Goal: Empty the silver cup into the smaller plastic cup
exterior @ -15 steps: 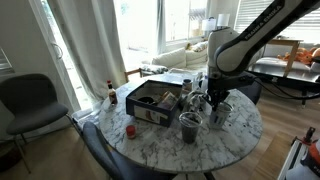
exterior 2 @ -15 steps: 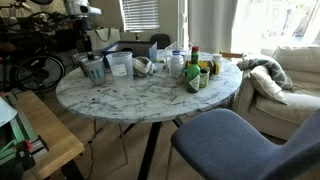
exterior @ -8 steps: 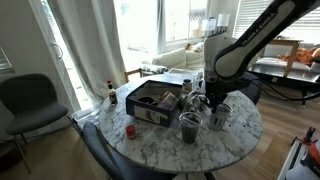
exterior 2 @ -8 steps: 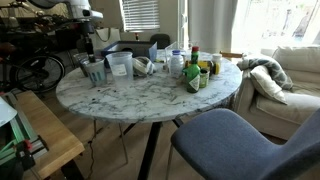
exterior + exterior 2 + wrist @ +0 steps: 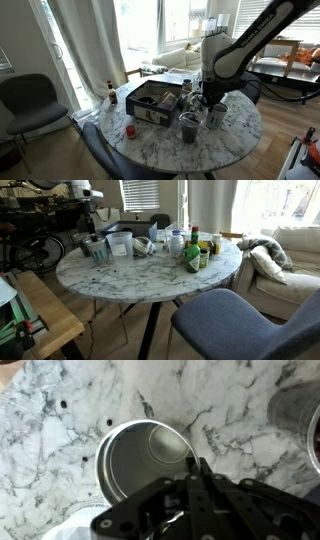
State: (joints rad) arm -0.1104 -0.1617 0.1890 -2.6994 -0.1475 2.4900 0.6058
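The robot's gripper needs to shift next toward the bottom in the wrist view, where the wider whitish plastic cup (image 5: 122,245) (image 5: 78,526) stands, and let go of the silver cup's rim.
The silver cup (image 5: 140,460) is held upright over the marble table, and the wrist view looks down into its open mouth. My gripper (image 5: 203,468) is at its right rim, with the fingers drawn together over the cup wall. In an exterior view the gripper (image 5: 203,100) hangs low over the cups and hides only a bit of the silver cup's rim. The smaller plastic cup (image 5: 189,126), dark and see-through, stands just in front of it. It also shows in the wrist view (image 5: 300,420) and in an exterior view (image 5: 95,250).
The wider whitish plastic cup (image 5: 218,115) stands beside the gripper and shows in an exterior view (image 5: 118,245). A dark open box (image 5: 152,100), a small red thing (image 5: 130,129) and bottles (image 5: 195,250) share the round marble table (image 5: 150,280). Chairs ring it.
The arm has shifted slightly to the left over the cups. The silver cup has moved along with the gripper; the other cups have not visibly moved.
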